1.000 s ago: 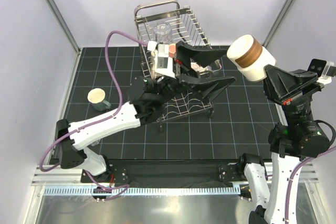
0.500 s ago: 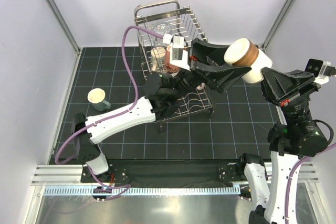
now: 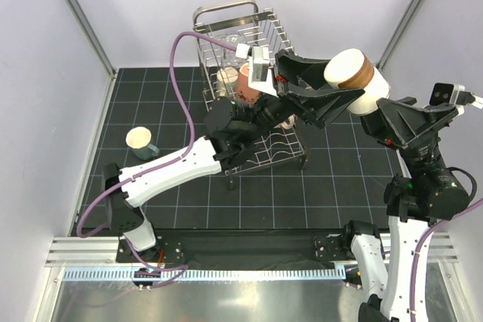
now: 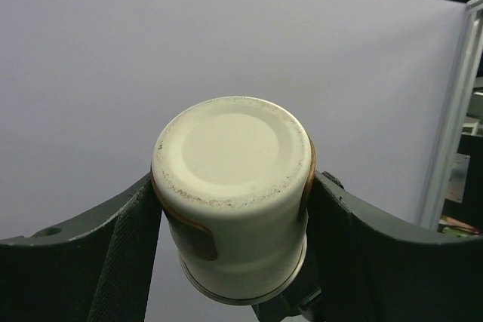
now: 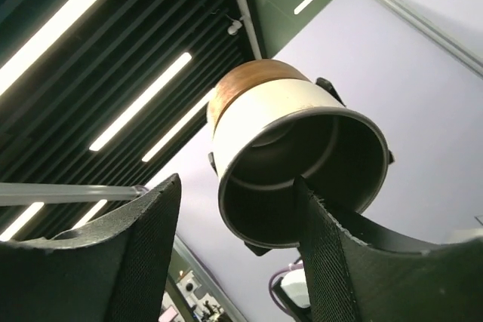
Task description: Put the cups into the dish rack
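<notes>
Next, my left gripper carries the cup outward and to the left in the top view to the rack's free far corner (image 3: 213, 40), lowers it and releases it.
A cream cup with a brown band (image 3: 355, 81) hangs in the air to the right of the dish rack (image 3: 226, 10). My left gripper (image 3: 347, 86) is shut on it. In the left wrist view the cup (image 4: 234, 186) shows its base, pressed between both fingers of my left gripper (image 4: 234, 209). My right gripper (image 3: 386, 111) is at the cup's mouth end and open. In the right wrist view of my right gripper (image 5: 238, 182), one finger (image 5: 332, 246) stands at the cup's (image 5: 272, 122) mouth and the other finger (image 5: 143, 239) stands apart from its wall.
The rack holds a clear glass tumbler (image 3: 234, 41) and a red-brown mug (image 3: 247, 88). A teal-grey mug (image 3: 141, 141) stands on the black mat at the left. Grey walls and frame posts close in the sides and back.
My left arm swung right from the rack and its jaws shut on the banded cup. My right gripper's jaws then opened off the cup.
</notes>
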Robot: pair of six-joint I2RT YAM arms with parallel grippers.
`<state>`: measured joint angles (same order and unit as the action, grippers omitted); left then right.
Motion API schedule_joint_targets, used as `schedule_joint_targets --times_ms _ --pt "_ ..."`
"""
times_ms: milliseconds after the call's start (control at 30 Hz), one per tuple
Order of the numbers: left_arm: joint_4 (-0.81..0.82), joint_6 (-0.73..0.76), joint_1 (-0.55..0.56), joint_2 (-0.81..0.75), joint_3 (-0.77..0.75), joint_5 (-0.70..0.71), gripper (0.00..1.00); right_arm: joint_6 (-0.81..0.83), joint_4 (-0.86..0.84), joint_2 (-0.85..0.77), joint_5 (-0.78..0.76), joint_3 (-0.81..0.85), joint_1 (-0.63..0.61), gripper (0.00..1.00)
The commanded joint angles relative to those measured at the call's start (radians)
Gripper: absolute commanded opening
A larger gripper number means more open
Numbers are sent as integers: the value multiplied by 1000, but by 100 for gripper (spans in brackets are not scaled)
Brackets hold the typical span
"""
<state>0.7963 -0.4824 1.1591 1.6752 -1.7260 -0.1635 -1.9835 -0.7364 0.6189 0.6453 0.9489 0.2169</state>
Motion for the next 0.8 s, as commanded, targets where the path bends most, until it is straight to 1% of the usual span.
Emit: schedule_joint_targets --times_ms 0,33,67,133,167,200,233,267,333,367,433,533,633,667,700,767 --pt "-116 120 2 -110 -12 65 0 114 139 -10 71 45 -4 63" --pt "-150 143 1 -124 -14 74 0 150 182 -19 80 53 -4 64" --pt "-220 189 -9 -135 -17 78 0 185 284 -24 88 76 -4 65" --pt "-274 221 -22 -172 -18 71 0 273 403 -33 105 99 -4 65" --pt "-299 258 -41 -186 -18 70 0 357 522 -42 106 122 -4 65" --pt "-369 286 -48 -198 -27 71 0 391 567 -45 105 128 -4 65" --pt "-403 329 -71 -221 -32 71 0 443 628 -57 100 131 -5 65" --pt "-458 346 -87 -232 -38 68 0 466 655 -61 100 129 -4 65" --pt "-494 366 -117 -261 -40 70 0 506 702 -70 93 126 -4 65" --pt "-514 378 -152 -269 -41 68 0 534 730 -76 91 122 -4 65" --pt "-595 410 -186 -276 -66 74 0 558 779 -79 91 111 -5 65" --pt "-705 519 -237 -267 -107 117 0 615 831 -79 94 114 -4 65" --pt "-733 582 -308 -259 -115 140 0 699 903 -77 97 132 -5 65" --pt "-733 585 -358 -250 -116 145 0 721 923 -76 97 137 -4 65" --pt "-733 585 -386 -241 -121 144 0 764 943 -76 97 140 -4 65" --pt "-746 610 -455 -204 -154 134 0 795 986 -70 99 146 -4 65"
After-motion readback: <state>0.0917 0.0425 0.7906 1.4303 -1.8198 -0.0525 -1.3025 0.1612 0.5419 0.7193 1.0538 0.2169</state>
